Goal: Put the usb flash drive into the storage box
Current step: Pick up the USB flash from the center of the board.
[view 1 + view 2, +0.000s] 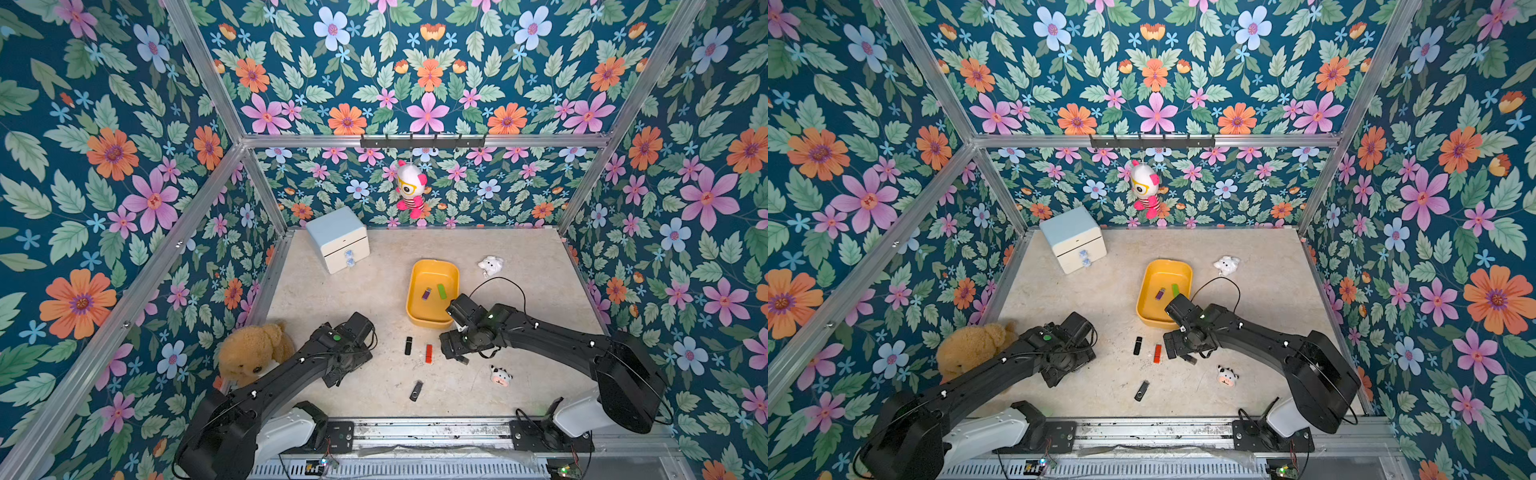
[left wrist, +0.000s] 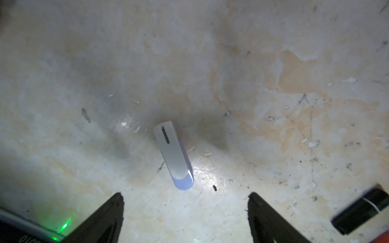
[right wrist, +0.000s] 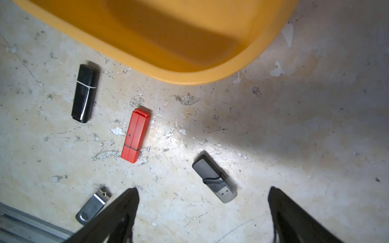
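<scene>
The narrow body of the white-and-blue drive (image 2: 174, 156) points lengthwise between my open fingers. My left gripper should next go down toward the table and close across the middle of the drive.
The yellow storage box (image 1: 434, 262) (image 1: 1167, 263) (image 3: 189, 77) stands mid-table with a purple flash drive (image 1: 426, 294) and a green one (image 1: 441, 291) inside. My right gripper (image 3: 203, 190) (image 1: 453, 353) hangs open just in front of the box, above a grey uncapped drive (image 3: 214, 182). Left of it lie a red drive (image 3: 135, 135) (image 1: 429, 353), a black capped drive (image 3: 85, 93) (image 1: 408, 345) and a swivel drive (image 3: 92, 207) (image 1: 416, 390). My left gripper (image 2: 185, 194) (image 1: 338, 376) is open over a white-and-blue drive (image 2: 173, 155), which the arm hides in both top views.
A pale blue-and-white cabinet (image 1: 338, 239) stands at the back left and a brown teddy bear (image 1: 253, 353) at the front left. A cow toy (image 1: 500, 376) lies right of the drives, and a white toy (image 1: 490, 265) right of the box. A plush (image 1: 410, 189) hangs on the back wall.
</scene>
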`<control>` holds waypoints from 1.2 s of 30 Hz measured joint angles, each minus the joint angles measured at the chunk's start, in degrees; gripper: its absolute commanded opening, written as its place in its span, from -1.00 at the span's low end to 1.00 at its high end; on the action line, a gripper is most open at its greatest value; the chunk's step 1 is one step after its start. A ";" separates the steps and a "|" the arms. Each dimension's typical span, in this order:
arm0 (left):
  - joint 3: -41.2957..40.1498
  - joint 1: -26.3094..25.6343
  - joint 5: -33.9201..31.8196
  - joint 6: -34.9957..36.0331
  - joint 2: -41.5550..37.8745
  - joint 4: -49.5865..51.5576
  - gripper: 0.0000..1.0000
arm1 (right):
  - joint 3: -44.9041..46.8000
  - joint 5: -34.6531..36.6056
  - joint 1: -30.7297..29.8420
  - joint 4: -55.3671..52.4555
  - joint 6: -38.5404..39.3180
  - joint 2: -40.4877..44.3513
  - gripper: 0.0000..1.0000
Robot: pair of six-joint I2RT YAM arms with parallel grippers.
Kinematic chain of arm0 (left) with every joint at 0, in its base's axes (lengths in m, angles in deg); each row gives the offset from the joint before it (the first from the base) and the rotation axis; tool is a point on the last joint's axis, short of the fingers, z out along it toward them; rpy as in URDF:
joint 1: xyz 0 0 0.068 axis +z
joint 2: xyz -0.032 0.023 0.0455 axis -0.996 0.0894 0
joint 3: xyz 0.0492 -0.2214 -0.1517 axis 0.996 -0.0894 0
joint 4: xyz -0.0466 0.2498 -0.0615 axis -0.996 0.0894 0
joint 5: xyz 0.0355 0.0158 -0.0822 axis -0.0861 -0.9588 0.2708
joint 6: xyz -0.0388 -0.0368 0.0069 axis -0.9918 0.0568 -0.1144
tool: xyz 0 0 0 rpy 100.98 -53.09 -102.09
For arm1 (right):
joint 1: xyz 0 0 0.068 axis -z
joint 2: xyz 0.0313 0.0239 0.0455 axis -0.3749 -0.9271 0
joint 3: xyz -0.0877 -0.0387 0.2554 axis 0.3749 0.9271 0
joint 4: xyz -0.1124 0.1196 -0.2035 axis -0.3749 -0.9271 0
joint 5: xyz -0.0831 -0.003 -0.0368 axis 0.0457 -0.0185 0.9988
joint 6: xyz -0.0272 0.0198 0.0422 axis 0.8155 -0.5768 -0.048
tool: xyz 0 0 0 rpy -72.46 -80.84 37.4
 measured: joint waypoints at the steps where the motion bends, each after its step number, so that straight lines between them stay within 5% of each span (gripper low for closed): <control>1: -0.33 0.87 0.31 0.04 0.09 -0.55 0.88 | 0.00 -0.02 0.00 -0.02 0.09 0.00 0.98; 10: -1.88 8.00 2.03 4.74 0.72 -4.02 0.80 | 0.11 0.00 0.02 -0.31 0.74 0.37 0.99; 21: -2.47 8.59 3.52 8.98 5.84 -6.51 0.67 | -0.35 0.24 0.00 -1.60 1.05 1.20 0.99; 36: -2.84 8.85 2.93 11.72 6.54 -6.93 0.04 | -0.35 0.48 0.02 -2.25 1.09 1.42 0.99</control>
